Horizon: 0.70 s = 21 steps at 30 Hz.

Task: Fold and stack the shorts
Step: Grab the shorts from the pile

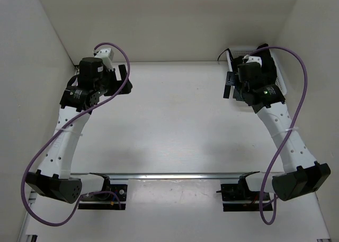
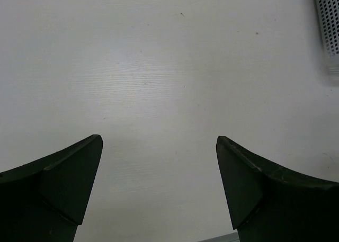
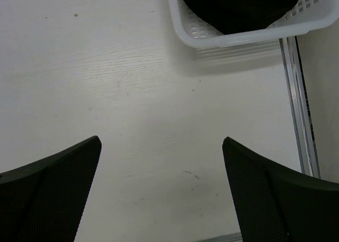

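My right gripper will next move outward, to the right in the top view, and down onto the black shorts (image 1: 269,67) (image 3: 238,3), because they are lower and further out.
The black shorts (image 3: 238,3) lie bunched inside a white mesh basket (image 3: 238,39) at the top of the right wrist view. In the top view my right arm hides part of them. My right gripper (image 3: 161,141) is open and empty over bare table, short of the basket; in the top view it (image 1: 229,86) is just left of the basket (image 1: 282,79). My left gripper (image 2: 159,141) is open and empty over bare table, at the far left in the top view (image 1: 124,79).
The basket stands at the table's back right corner; one corner of it shows in the left wrist view (image 2: 328,25). White walls close in the table at the back and sides. A metal rail (image 1: 175,175) runs along the near edge by the arm bases.
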{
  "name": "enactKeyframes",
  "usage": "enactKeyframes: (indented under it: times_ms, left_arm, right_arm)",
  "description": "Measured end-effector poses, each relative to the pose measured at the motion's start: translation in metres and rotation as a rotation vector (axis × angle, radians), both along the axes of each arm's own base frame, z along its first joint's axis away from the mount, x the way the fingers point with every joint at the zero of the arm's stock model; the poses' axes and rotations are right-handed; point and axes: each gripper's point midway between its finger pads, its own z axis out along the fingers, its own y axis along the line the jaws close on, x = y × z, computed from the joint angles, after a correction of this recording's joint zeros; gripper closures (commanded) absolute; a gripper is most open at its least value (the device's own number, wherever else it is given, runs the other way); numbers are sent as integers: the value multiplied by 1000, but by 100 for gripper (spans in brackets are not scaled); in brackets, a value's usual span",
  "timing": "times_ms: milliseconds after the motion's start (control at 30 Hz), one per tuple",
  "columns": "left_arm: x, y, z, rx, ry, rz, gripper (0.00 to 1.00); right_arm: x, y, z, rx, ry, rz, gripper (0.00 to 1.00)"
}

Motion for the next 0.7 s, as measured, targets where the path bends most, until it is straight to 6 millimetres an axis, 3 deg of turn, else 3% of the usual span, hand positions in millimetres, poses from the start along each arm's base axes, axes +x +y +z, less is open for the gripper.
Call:
enactKeyframes:
  times_ms: [533,700]
  left_arm:
    - [-2,-6,-12,-25,31,-20,0]
    - [-4,-9,-12,-32,33,-36,0]
  right_arm:
    - [-3,-5,-1,8,-30,-39,0]
    - [11,-6,-3,2,-64,-49,0]
